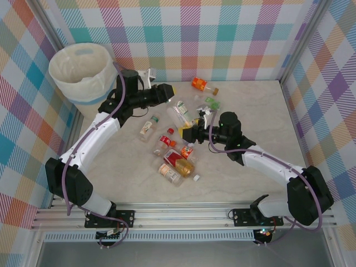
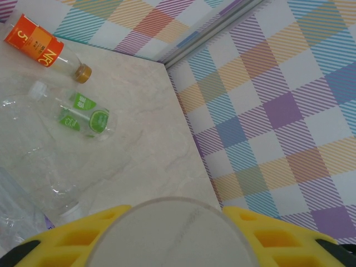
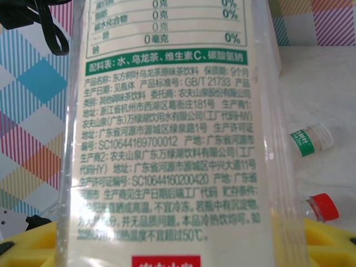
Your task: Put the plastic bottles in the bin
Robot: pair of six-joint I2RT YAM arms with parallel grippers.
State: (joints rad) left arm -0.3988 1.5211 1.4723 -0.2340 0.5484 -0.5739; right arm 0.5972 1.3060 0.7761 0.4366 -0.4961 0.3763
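The bin's rim is higher than the tabletop, so my left gripper should next swing the clear bottle up and across over the bin's opening (image 1: 83,67) and let it go inside.
My left gripper (image 1: 169,89) is near the back of the table, to the right of the bin (image 1: 80,69). Its yellow fingers (image 2: 72,236) press on both sides of a clear plastic bottle's round end (image 2: 172,239). My right gripper (image 1: 186,134) hovers over the middle of the table, shut on a bottle with a cream label printed in green (image 3: 167,122). Loose bottles lie around: an orange-labelled one (image 1: 203,85) at the back, a green-labelled one (image 2: 83,117), and a cluster with red and brown labels (image 1: 173,161).
Checked walls enclose the table on the left, back and right (image 2: 278,111). A bottle with a green label and white cap (image 3: 310,139) and a red-capped one (image 3: 322,207) lie past the right gripper. The table's right part (image 1: 261,117) is bare.
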